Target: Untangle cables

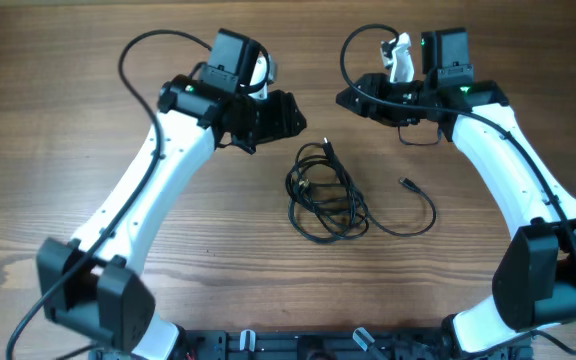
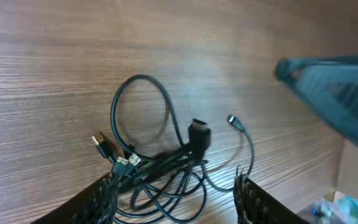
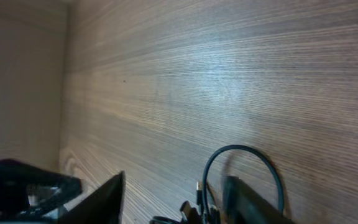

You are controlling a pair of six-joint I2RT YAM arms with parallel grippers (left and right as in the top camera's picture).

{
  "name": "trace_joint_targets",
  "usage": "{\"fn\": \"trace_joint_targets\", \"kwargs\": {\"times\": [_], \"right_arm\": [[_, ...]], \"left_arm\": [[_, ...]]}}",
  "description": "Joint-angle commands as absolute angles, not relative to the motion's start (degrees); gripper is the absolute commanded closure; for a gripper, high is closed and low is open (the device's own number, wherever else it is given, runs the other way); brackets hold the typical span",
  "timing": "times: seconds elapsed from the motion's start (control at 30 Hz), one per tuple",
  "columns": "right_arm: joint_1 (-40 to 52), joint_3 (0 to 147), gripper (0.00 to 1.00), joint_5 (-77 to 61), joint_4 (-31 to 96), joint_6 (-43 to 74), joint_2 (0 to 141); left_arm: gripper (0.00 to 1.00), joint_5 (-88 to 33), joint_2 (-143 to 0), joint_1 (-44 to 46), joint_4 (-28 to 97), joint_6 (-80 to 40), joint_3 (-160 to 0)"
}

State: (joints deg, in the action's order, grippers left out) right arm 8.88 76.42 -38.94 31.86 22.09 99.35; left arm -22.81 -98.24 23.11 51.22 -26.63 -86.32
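The bunched upper part of the cables lies below my left gripper and nearer my base, so next I need to move that gripper down and back onto it.
The cables (image 1: 323,190) lie in a tangled black bundle on the middle of the wooden table, with one strand running right to a small plug (image 1: 406,183). My left gripper (image 1: 286,115) is open and empty, up and to the left of the bundle. My right gripper (image 1: 353,98) is open and empty, up and to the right of it. In the left wrist view the bundle (image 2: 166,165) lies between and beyond the open fingers (image 2: 176,202), with several plug ends showing. In the right wrist view a cable loop (image 3: 241,168) shows between the open fingers (image 3: 176,199).
The wooden table (image 1: 68,150) fills the overhead view. The right arm (image 2: 340,81) shows at the top right of the left wrist view. The left arm (image 3: 23,186) shows at the bottom left of the right wrist view. The arm bases stand at the front edge.
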Motion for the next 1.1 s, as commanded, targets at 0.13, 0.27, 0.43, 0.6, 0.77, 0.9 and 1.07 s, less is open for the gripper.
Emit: {"fn": "trace_joint_targets", "kwargs": {"times": [0.13,0.27,0.43,0.6,0.77,0.9,1.07], "right_arm": [[3.55,76.60,0.30,-37.50,33.28,16.78,99.88],[2.87,76.60,0.29,-37.45,34.09,15.94,99.88],[2.87,76.60,0.23,-37.26,33.76,15.00,99.90],[2.87,76.60,0.23,-37.30,33.82,15.05,99.90],[2.87,76.60,0.22,-37.54,33.89,15.07,99.90],[2.87,76.60,0.22,-39.11,33.52,15.00,99.90],[3.03,76.60,0.19,-46.15,32.18,7.79,99.90]], "left_arm": [[0.34,-24.58,-109.30,27.64,51.77,-12.56,-85.27],[0.40,-24.62,-113.27,27.66,55.05,-12.05,-85.27],[0.57,-24.84,-114.17,29.17,53.34,-10.22,-84.97],[0.96,-22.74,-114.17,29.80,51.66,-10.26,-84.97],[0.96,-29.76,-111.72,27.24,54.06,-10.90,-89.78],[0.96,-41.52,-107.68,25.63,54.94,-9.76,-97.06],[0.96,-45.60,-104.33,25.54,54.87,-1.69,-99.18]]}}
